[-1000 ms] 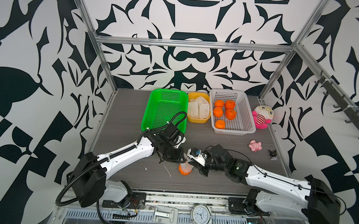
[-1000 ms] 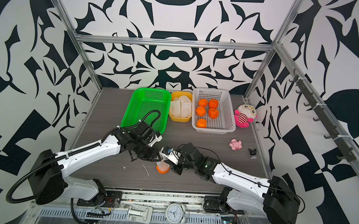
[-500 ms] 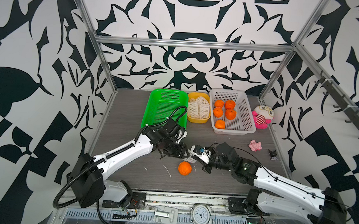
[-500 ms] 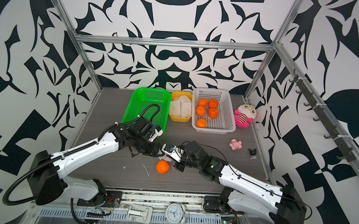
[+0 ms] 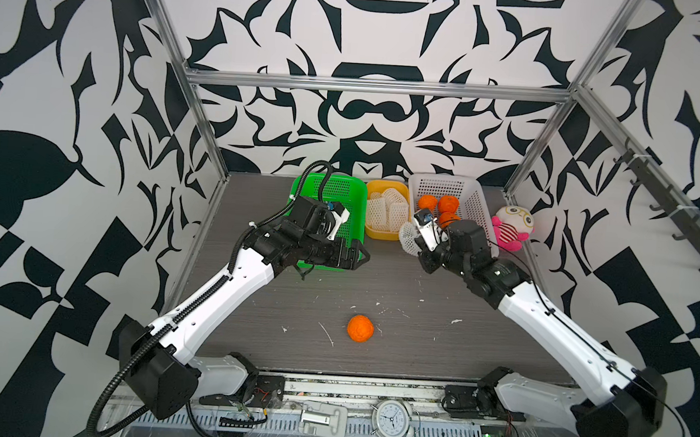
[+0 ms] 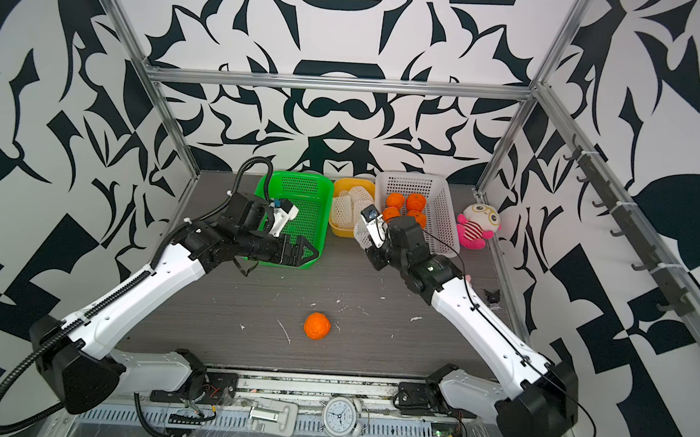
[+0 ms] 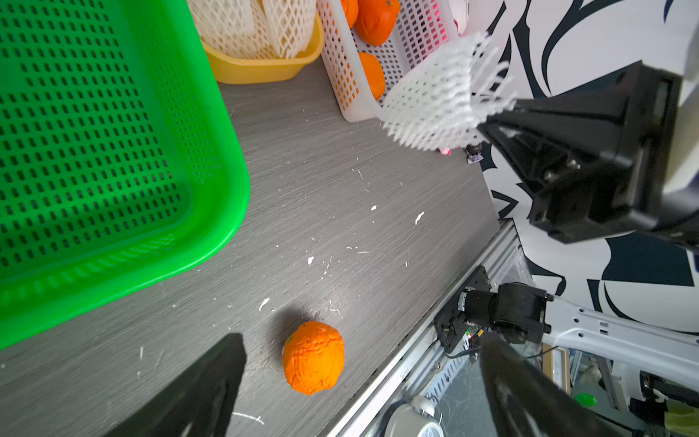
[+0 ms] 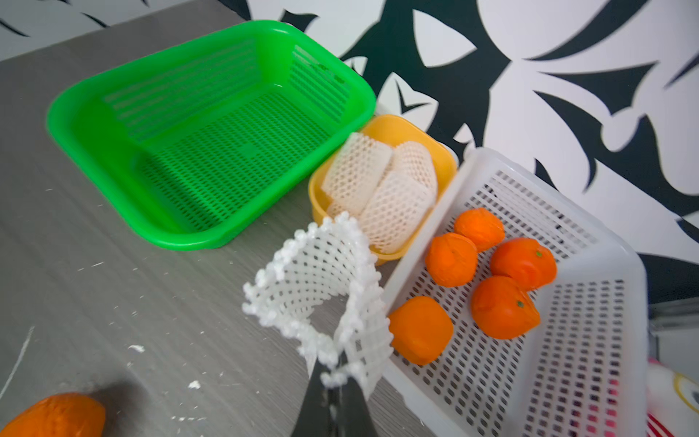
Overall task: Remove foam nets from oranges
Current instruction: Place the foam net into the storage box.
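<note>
My right gripper carries the white foam net outward over the yellow tub (image 5: 382, 235) (image 8: 386, 188) next and releases the net's edge there, since the other foam nets already lie inside.
One bare orange (image 5: 360, 328) (image 6: 317, 326) lies alone on the grey table near the front. My right gripper (image 8: 333, 374) is shut on the edge of a white foam net (image 8: 325, 291) (image 5: 408, 239), held in the air by the near corners of the yellow tub (image 5: 382, 235) and the white basket (image 5: 472, 202). Several foam nets (image 8: 378, 189) lie in the tub. Several bare oranges (image 8: 503, 306) sit in the white basket. My left gripper (image 5: 360, 255) (image 7: 359, 340) hangs open and empty over the near right corner of the green basket (image 5: 341, 194).
A pink and white plush toy (image 5: 510, 229) sits right of the white basket. White foam crumbs (image 7: 418, 217) are scattered over the table. A small dark object (image 6: 491, 295) lies near the right wall. A clock (image 5: 392, 413) sits on the front rail.
The net has come off the orange, which stays on the table. My right gripper carried the net back toward the tub. My left gripper opened and drew back to the green basket.
</note>
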Action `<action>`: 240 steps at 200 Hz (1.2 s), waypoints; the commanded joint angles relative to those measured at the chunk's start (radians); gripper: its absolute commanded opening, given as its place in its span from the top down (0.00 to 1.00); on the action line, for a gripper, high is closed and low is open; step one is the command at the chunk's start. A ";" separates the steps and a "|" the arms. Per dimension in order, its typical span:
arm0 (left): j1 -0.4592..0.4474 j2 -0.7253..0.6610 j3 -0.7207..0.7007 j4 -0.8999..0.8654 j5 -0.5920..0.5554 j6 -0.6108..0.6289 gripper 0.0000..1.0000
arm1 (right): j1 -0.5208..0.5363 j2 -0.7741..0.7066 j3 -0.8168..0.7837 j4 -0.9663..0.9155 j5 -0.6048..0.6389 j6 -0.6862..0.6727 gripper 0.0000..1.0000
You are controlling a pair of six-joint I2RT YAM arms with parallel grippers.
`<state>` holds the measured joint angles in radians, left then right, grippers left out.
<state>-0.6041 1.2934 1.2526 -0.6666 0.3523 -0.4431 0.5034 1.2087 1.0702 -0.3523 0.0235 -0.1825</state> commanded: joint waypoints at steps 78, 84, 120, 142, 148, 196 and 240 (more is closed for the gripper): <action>0.012 0.010 -0.096 0.038 0.017 0.020 0.01 | -0.172 0.243 0.323 -0.192 -0.004 0.184 1.00; 0.015 0.009 -0.104 0.043 0.020 0.015 0.01 | -0.171 0.252 0.325 -0.181 -0.048 0.205 1.00; 0.035 0.007 -0.133 0.057 0.024 -0.006 0.01 | -0.162 0.337 0.337 -0.072 -0.260 0.292 1.00; 0.044 0.007 -0.145 0.059 0.022 -0.010 0.01 | -0.160 0.421 0.409 -0.059 -0.313 0.295 1.00; 0.046 0.009 -0.145 0.056 0.019 -0.011 0.01 | -0.160 0.450 0.438 -0.062 -0.330 0.303 1.00; 0.075 0.021 -0.142 0.042 0.012 -0.008 0.01 | -0.144 0.697 0.685 -0.125 -0.430 0.304 1.00; 0.092 0.047 -0.117 0.026 0.013 0.005 0.01 | -0.144 0.944 0.991 -0.322 -0.346 0.209 1.00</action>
<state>-0.5217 1.3231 1.1156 -0.6189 0.3622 -0.4480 0.3553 2.0850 1.9266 -0.5480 -0.3614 0.0853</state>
